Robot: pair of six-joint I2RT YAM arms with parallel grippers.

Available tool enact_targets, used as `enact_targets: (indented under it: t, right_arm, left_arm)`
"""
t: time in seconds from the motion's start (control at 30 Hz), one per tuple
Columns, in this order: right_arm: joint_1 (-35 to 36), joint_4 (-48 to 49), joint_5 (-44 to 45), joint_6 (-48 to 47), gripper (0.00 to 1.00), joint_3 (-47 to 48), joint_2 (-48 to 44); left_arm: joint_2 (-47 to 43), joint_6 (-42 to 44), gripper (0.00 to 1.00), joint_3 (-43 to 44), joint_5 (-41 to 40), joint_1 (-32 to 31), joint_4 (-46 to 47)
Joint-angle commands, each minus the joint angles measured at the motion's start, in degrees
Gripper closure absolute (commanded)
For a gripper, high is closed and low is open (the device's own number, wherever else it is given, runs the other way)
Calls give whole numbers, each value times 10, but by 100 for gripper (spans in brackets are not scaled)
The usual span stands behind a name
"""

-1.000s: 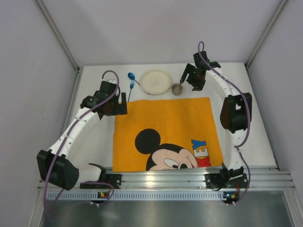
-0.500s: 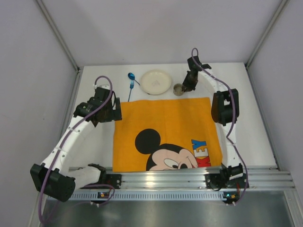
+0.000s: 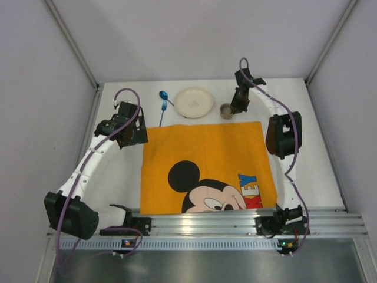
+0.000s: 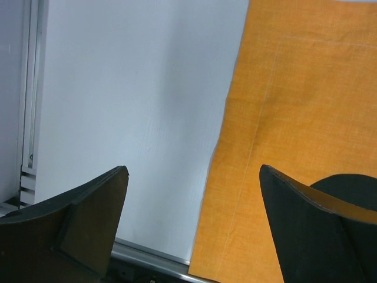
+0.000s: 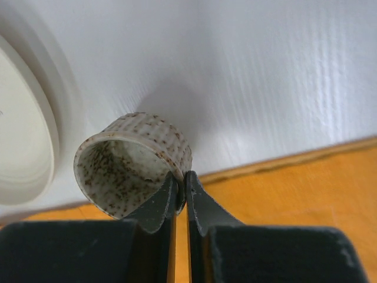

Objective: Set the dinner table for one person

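My right gripper carries the cup (image 3: 225,110) back onto the cloth's empty far corner (image 3: 250,142) beyond the letters next and releases it there, because the cup is still off the cloth.
A small speckled cup (image 3: 225,110) (image 5: 132,162) is held just above the white dinner table (image 3: 321,159) between a cream plate (image 3: 194,102) (image 5: 20,147) and the far edge of the orange Mickey Mouse cloth (image 3: 206,165). My right gripper (image 3: 235,107) (image 5: 181,177) is shut on the cup's rim, one finger inside it and one outside. A blue spoon (image 3: 162,100) lies left of the plate. My left gripper (image 3: 136,135) (image 4: 194,171) hangs open and holds nothing above the cloth's left edge (image 4: 294,106), over bare tabletop (image 4: 129,88).
Grey walls close in the table on the left, right and far sides. An aluminium rail (image 3: 235,221) runs along the near edge with both arm bases on it. The cloth covers the middle of the table.
My right gripper has shut on the cup's rim, having stood open beside the cup a second ago. The left arm swung out to the left and came partly back, staying open.
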Motion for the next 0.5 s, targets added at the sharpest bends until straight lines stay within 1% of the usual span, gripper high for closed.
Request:
enact_targets:
  t: [0.0,0.03,0.1,0.13,0.2,0.23,0.3,0.47]
  right_arm:
    - [-5,-4,47,-37,100,-45,-142]
    - [-5,-3,54,-44,100,-96,-182]
    - [-9,5,67,-51,100,-151,-239]
    - [-10,9,69,-52,100,-206,-256]
    - [-12,26,70,-53,100,-261,-288]
    - [-13,31,71,-52,100,-309,-312]
    - [-19,50,71,-50,100,-373,-341]
    - [-41,103,69,-49,100,-470,-377]
  left_arm:
    - [41,19,2,46,6,5,46]
    - [50,20,2,50,10,7,50]
    - [73,20,2,61,24,10,64]
    - [80,22,2,65,31,12,69]
    - [95,20,2,72,46,15,77]
    - [99,22,2,74,50,18,86]
    - [111,22,2,80,58,19,97]
    - [141,24,2,99,77,19,103]
